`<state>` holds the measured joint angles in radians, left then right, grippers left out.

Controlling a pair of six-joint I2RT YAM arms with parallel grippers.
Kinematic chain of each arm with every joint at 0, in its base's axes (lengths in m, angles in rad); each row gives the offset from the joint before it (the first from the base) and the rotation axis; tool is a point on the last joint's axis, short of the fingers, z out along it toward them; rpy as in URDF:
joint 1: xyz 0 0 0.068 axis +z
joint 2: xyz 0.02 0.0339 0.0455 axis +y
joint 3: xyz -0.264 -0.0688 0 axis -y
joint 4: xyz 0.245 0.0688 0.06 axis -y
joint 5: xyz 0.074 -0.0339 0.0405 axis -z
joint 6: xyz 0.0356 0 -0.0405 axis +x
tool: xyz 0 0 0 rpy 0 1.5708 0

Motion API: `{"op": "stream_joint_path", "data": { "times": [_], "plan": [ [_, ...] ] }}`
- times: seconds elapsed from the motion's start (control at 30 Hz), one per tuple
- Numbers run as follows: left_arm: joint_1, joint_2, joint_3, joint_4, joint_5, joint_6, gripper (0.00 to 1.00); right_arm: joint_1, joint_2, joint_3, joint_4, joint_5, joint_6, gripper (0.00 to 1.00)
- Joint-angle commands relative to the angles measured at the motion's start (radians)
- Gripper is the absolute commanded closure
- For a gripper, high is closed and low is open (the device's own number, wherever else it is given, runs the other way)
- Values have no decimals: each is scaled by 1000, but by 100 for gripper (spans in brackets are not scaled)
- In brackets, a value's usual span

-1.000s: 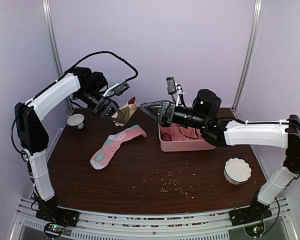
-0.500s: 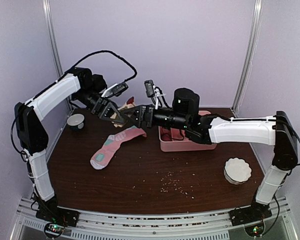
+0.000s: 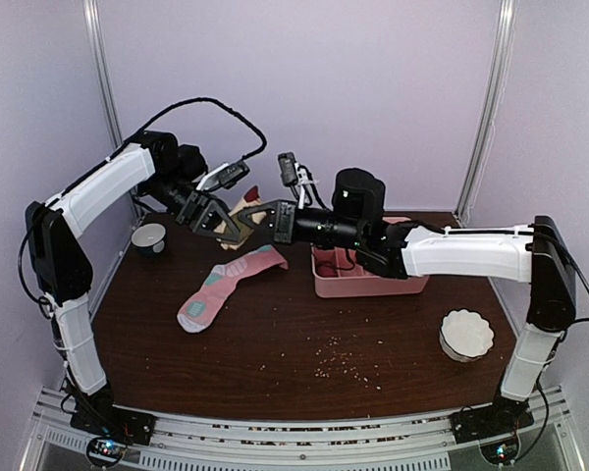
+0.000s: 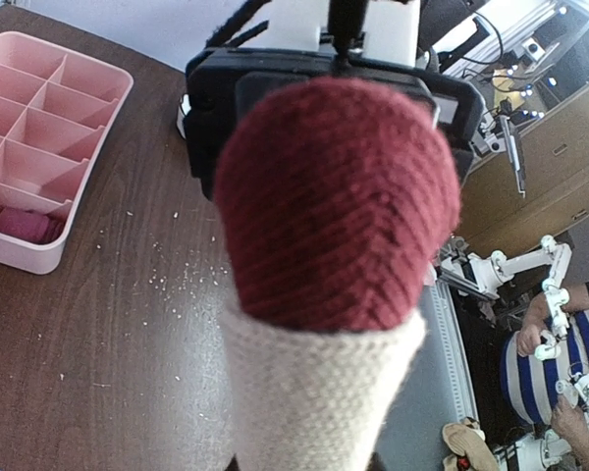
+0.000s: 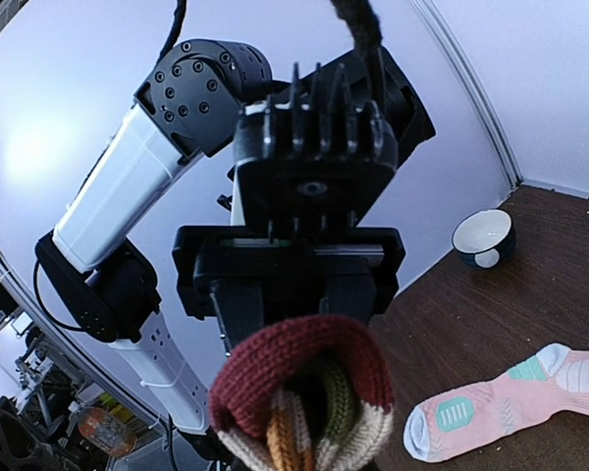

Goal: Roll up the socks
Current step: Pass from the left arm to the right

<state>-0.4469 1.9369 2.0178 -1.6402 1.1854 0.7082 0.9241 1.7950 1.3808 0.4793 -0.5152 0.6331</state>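
I will lower my right gripper, rightward in the top view, over the pink divided tray's empty sections to release the beige sock.
A beige sock with a maroon end (image 3: 248, 209) hangs in the air at the back of the table, stretched between both grippers. My left gripper (image 3: 226, 226) is shut on one end and my right gripper (image 3: 272, 221) is shut on the other. In the left wrist view the beige sock's maroon toe (image 4: 334, 206) fills the frame and hides my fingers. The right wrist view shows its maroon cuff (image 5: 304, 392) bunched at my jaws. The pink sock with mint patches (image 3: 226, 283) lies flat on the table below, also in the right wrist view as the pink sock (image 5: 510, 402).
A pink divided tray (image 3: 365, 285) stands under the right arm and holds something dark pink. A small dark bowl (image 3: 148, 237) sits at the back left. A white fluted bowl (image 3: 466, 334) sits at the right. Crumbs (image 3: 346, 361) dot the table's front middle.
My right arm swung left from above the tray to the beige sock in the left gripper, and its jaws went from wide open to shut on it. The left arm barely moved.
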Motion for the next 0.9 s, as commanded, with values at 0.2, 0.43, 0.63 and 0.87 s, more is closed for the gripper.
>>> {"op": "stream_joint_path", "data": {
  "times": [0.2,0.43,0.63,0.87],
  "plan": [
    [19,-76,-96,242,-476,-231,2,-179,-78,14,-364,165,-193,100],
    [106,-295,-373,570,-1024,-353,2,-361,73,231,-760,496,-412,100],
    [281,-392,-538,666,-1046,-389,2,-410,272,443,-887,513,-480,100],
    [427,-386,-594,636,-843,-341,2,-439,408,584,-962,506,-486,100]
  ]
}}
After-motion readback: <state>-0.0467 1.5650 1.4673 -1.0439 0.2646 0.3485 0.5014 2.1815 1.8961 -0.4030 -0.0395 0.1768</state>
